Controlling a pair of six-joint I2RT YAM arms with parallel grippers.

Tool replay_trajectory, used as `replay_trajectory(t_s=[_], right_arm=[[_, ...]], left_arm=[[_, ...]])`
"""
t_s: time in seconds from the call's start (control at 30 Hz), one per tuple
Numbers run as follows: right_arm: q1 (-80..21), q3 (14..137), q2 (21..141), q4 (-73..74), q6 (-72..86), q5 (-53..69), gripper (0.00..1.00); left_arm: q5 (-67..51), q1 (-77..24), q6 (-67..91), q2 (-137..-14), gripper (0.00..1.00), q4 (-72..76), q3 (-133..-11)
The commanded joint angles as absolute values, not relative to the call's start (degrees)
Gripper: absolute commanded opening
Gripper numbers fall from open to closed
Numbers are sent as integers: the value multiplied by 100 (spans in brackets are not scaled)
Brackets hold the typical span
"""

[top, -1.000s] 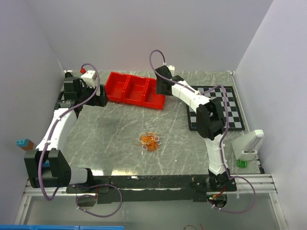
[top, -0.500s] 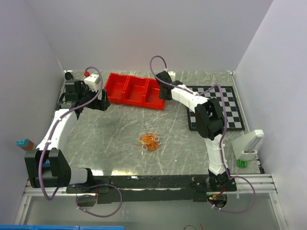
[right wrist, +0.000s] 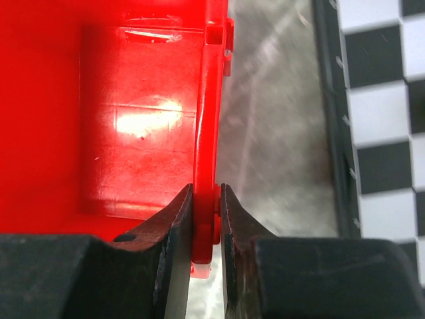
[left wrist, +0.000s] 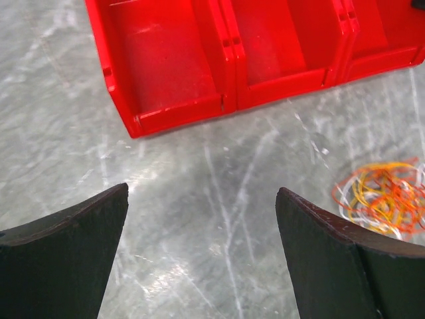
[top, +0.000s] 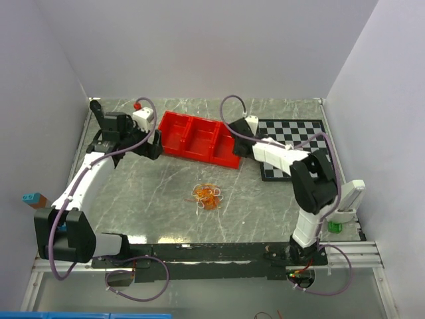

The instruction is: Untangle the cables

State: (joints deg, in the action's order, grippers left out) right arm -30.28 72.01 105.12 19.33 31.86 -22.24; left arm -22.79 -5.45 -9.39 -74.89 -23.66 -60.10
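The red tray comes back nearer the cables next, as my right gripper pulls it by its side at the checkerboard, then opens there.
The cables [top: 207, 195] are a small tangled bundle of orange, yellow and white strands on the grey marble table, near the middle. They also show in the left wrist view [left wrist: 384, 198] at the right edge. My left gripper [top: 154, 147] is open and empty, above the table in front of the red tray's left end; its own view [left wrist: 202, 199] shows bare marble between the fingers. My right gripper [top: 234, 141] is shut on the right wall of the red tray [top: 199, 136]; the right wrist view [right wrist: 206, 199] shows both fingers clamping the thin red wall [right wrist: 206, 146].
The red tray has three compartments, also seen in the left wrist view [left wrist: 226, 53]. A black-and-white checkerboard [top: 292, 143] lies at the right back. A white holder [top: 345, 199] and a green piece [top: 335, 226] stand at the right edge.
My right gripper has moved right and towards me, dragging the red tray with it. My left gripper has moved right along the tray's front. The cables have not moved.
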Motion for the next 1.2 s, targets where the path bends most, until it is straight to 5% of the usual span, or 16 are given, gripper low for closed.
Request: replay_trajectory(t_s=[0.0, 0.57, 0.67, 0.77, 0.83, 0.97, 1.17], right_arm=[[-3181, 6163, 10223, 2435, 3129, -2268, 0], [-3683, 5001, 9106, 2364, 3023, -2223, 3], [-3683, 5053, 8939, 2461, 3032, -2259, 18], [-3683, 5203, 8755, 2610, 3032, -2364, 72], [-3683, 5291, 8570, 2663, 3041, -2295, 84], [-3726, 5239, 8043, 2681, 3199, -1934, 87], [-4174, 4344, 7059, 2207, 3567, -1135, 78]], left_arm=[[-2162, -869, -1204, -7251, 96, -2592, -5968], [-1872, -2064, -1547, -7005, 97, -2953, -5555], [-1714, -2512, -1643, -6987, 97, -2962, -5397], [-1530, -2960, -1757, -7040, 97, -2979, -5256], [-1538, -3154, -1854, -7058, 97, -2988, -5177], [-1696, -3427, -1977, -7040, 97, -2735, -4923], [-1995, -3708, -1898, -7496, 97, -2163, -4887]])
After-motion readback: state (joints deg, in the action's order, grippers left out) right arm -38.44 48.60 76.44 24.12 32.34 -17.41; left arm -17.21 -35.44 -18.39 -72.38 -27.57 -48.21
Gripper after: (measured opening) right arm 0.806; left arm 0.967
